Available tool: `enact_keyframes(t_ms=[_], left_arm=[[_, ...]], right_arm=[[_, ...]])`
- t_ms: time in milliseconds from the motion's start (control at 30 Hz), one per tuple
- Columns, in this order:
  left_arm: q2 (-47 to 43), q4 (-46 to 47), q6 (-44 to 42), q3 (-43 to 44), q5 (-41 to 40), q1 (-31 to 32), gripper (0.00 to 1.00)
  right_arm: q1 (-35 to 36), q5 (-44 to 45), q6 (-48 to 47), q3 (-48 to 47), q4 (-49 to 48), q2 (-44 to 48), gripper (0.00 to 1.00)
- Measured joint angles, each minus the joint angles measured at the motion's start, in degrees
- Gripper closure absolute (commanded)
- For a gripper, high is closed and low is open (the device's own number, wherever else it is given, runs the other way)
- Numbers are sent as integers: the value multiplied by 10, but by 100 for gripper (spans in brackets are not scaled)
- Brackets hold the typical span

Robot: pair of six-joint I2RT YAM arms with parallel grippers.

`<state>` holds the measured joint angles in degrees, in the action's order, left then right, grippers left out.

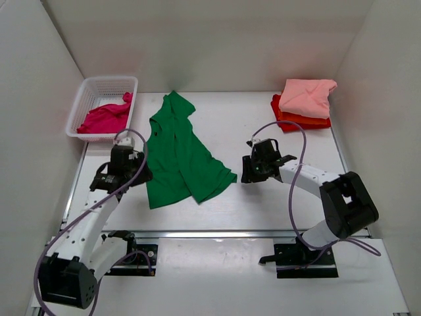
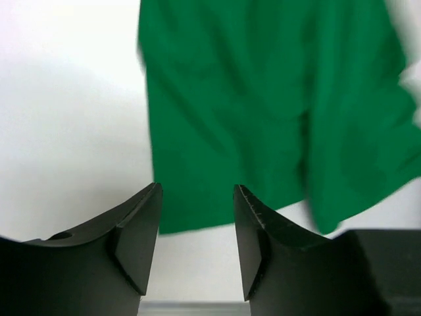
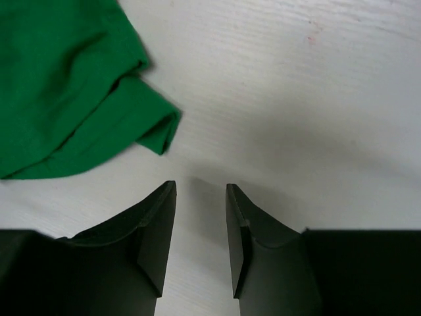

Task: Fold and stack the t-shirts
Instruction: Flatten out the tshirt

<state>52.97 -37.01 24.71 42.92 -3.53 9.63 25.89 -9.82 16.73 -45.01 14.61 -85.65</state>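
The green t-shirt's near corner [image 1: 152, 205] [image 2: 165, 226] on the basket's side lies flat and uncovered on the tabletop, so my left gripper should move down and back onto it next.
A bright green t-shirt [image 1: 179, 155] lies crumpled and partly spread in the middle of the table; it also shows in the left wrist view [image 2: 263, 112] and the right wrist view [image 3: 66, 85]. My left gripper [image 1: 135, 172] is open and empty just left of its lower hem [image 2: 197, 197]. My right gripper [image 1: 245, 170] is open and empty just right of the shirt's right corner [image 3: 200, 191]. A salmon pink t-shirt [image 1: 306, 97] lies folded on an orange-red one [image 1: 296, 122] at the back right. A magenta t-shirt [image 1: 105, 118] lies bunched in the basket.
A white plastic lattice basket [image 1: 85, 99] stands at the back left. White walls enclose the table on three sides. The table's front edge [image 1: 217, 234] runs just ahead of the arm bases.
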Motion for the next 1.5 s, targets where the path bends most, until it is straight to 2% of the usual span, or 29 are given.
enact_keyframes(t_ms=[167,500,600,633,667,700,733,800,833,967,1000,1033,1067,1100,1233,1433,1500], left_arm=[[28,-34,40,-99,7,12,39],[114,-41,79,-96,5,34,44],[118,-21,92,-105,6,42,46],[122,-16,96,-107,3,46,46],[128,-13,98,-107,0,50,51],[135,-9,103,-108,-3,56,62],[142,-1,107,-110,-5,63,68],[150,17,111,-120,-5,69,95],[148,23,111,-123,-3,69,100],[126,52,112,-143,0,67,100],[119,55,112,-147,1,67,100],[112,59,112,-152,1,66,100],[103,61,113,-156,1,64,100],[92,61,113,-159,3,62,100],[42,50,111,-153,5,48,100],[34,-3,73,-44,-2,15,100],[28,-9,65,-17,-1,7,100]], right_arm=[[18,4,3,-24,-4,-38,66],[40,4,3,-68,-5,-49,67],[37,6,3,-68,-5,-49,65],[36,8,2,-68,-5,-49,61],[35,10,2,-68,-4,-50,54],[34,10,1,-68,-5,-51,51],[33,10,-1,-68,-5,-52,47],[33,14,-3,-68,-5,-57,40],[33,16,-4,-68,-5,-61,38],[40,23,-6,-68,-9,-76,37],[42,23,-7,-68,-11,-80,40],[45,23,-7,-67,-15,-82,64],[48,23,-13,-65,-22,-84,95],[49,20,-15,-63,-29,-86,99],[46,-10,-23,-62,-39,-95,100],[-4,-12,-30,-67,-16,-55,100],[-19,1,-35,-69,-13,-32,92]])
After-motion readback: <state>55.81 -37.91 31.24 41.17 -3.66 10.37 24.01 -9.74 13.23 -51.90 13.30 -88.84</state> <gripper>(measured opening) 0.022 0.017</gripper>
